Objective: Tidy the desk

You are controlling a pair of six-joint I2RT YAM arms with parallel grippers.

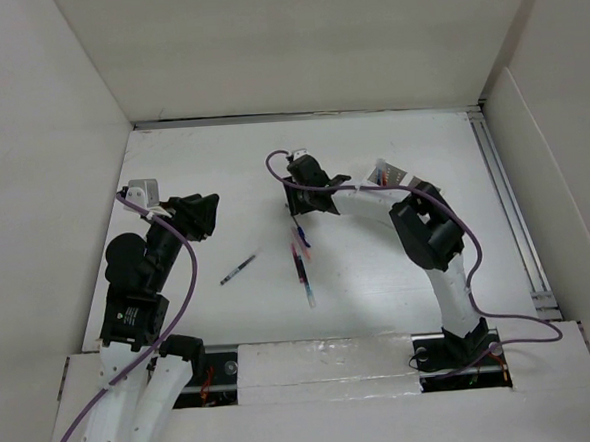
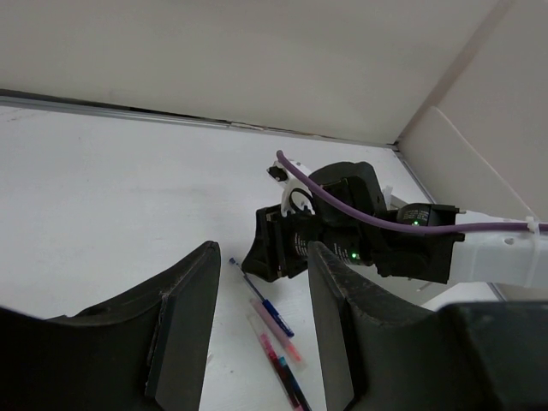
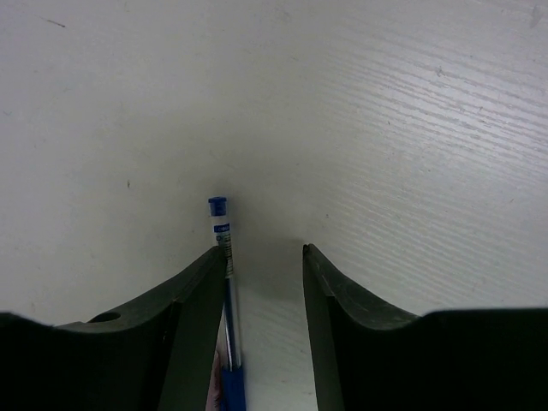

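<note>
Next, my right gripper shifts to the left in the right wrist view and closes on the blue pen's far end [image 3: 223, 236], since that end sits off-center by one gripper finger.
The desk [image 1: 391, 145] is a white tabletop between tall white walls. Several pens lie near its middle. A blue pen [image 1: 302, 237] lies by pink and red pens [image 1: 299, 266], and a dark pen [image 1: 238, 270] lies apart to the left. My right gripper [image 1: 296, 209] is open and low over the desk. In the right wrist view [image 3: 264, 250] the blue pen [image 3: 219, 224] lies on the desk against the inner side of its left finger, not clamped. My left gripper [image 1: 206, 214] is open and empty, raised at the left. In its wrist view [image 2: 261, 250] it faces the pens [image 2: 272, 315].
A metal rail [image 1: 510, 218] runs along the desk's right edge. White panel walls [image 1: 294, 41] close in the back and both sides. The right arm [image 2: 385, 240] reaches across the middle of the desk.
</note>
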